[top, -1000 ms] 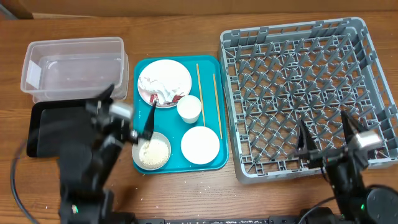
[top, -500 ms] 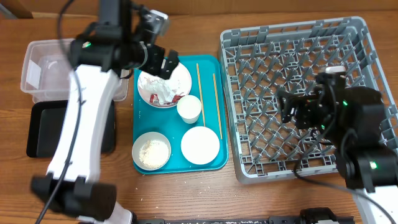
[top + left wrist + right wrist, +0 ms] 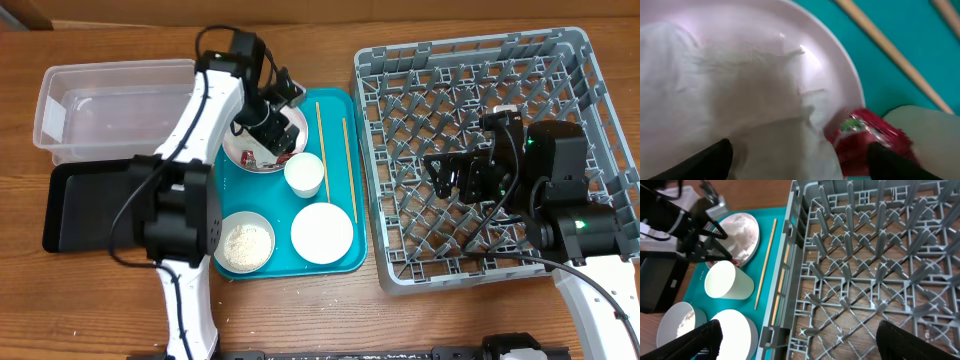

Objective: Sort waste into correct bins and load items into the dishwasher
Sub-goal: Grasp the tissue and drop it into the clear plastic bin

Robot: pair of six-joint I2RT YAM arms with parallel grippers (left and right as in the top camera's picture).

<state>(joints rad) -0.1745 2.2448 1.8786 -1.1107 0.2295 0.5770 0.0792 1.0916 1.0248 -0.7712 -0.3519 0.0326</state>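
My left gripper is a short way above the crumpled white tissue, so next I will lower it to the tissue and bring its fingers together.
The whitish-pink plate [image 3: 250, 150] on the teal tray holds a crumpled white tissue and a red wrapper [image 3: 865, 137]. My left gripper [image 3: 272, 128] is open and low over the plate, its fingertips [image 3: 802, 162] a short way above the tissue. The white cup [image 3: 304, 174], an empty white bowl [image 3: 322, 232], a bowl of rice [image 3: 244, 243] and two chopsticks [image 3: 321, 135] lie on the tray. My right gripper [image 3: 452, 178] is open and empty above the grey dish rack [image 3: 560, 60], near its left edge [image 3: 807, 340].
The clear tub [image 3: 115, 105] stands at the back left, with the black tray [image 3: 85, 205] in front of it. The teal tray [image 3: 340, 262] lies between them and the rack. My left arm reaches over the tub's right end.
My left arm has swung from the table's front up and down towards the plate. My right arm has risen from the front edge to above the rack.
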